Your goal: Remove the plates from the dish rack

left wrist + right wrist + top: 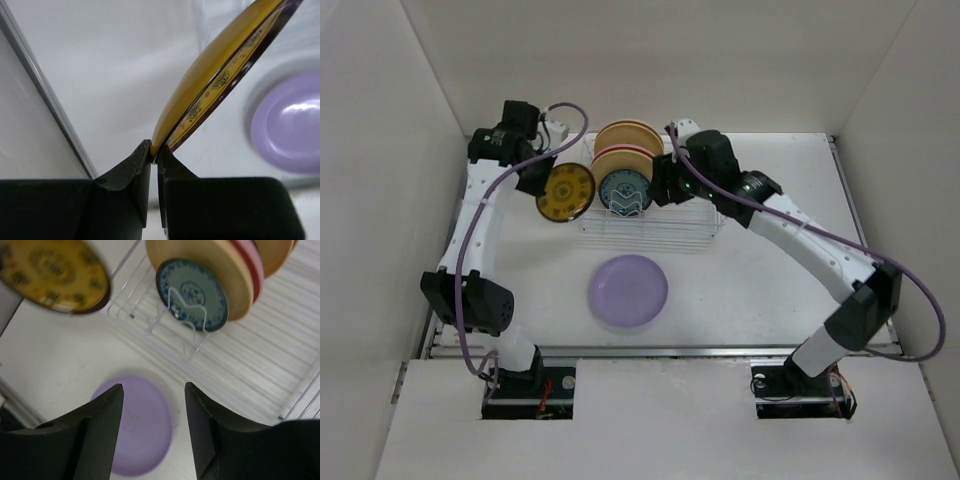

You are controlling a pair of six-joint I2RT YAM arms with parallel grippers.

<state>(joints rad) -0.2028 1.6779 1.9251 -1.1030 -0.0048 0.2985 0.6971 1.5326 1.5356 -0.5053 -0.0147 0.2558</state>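
The tabletop beside the lavender plate is empty, so my left gripper will move back and down to that spot next and let go of the amber-yellow plate's rim.
My left gripper is shut on the rim of the amber-yellow patterned plate, holding it in the air just left of the dish rack; the plate also shows in the left wrist view and the right wrist view. The teal patterned plate stands upright at the rack's front, with cream and pink plates upright behind it. The lavender plate lies flat on the table in front of the rack. My right gripper is open and empty, above the rack's right part, beside the teal plate.
White walls enclose the table on the left, back and right. A metal rail runs along the table's near edge. The rack's right half holds no plates.
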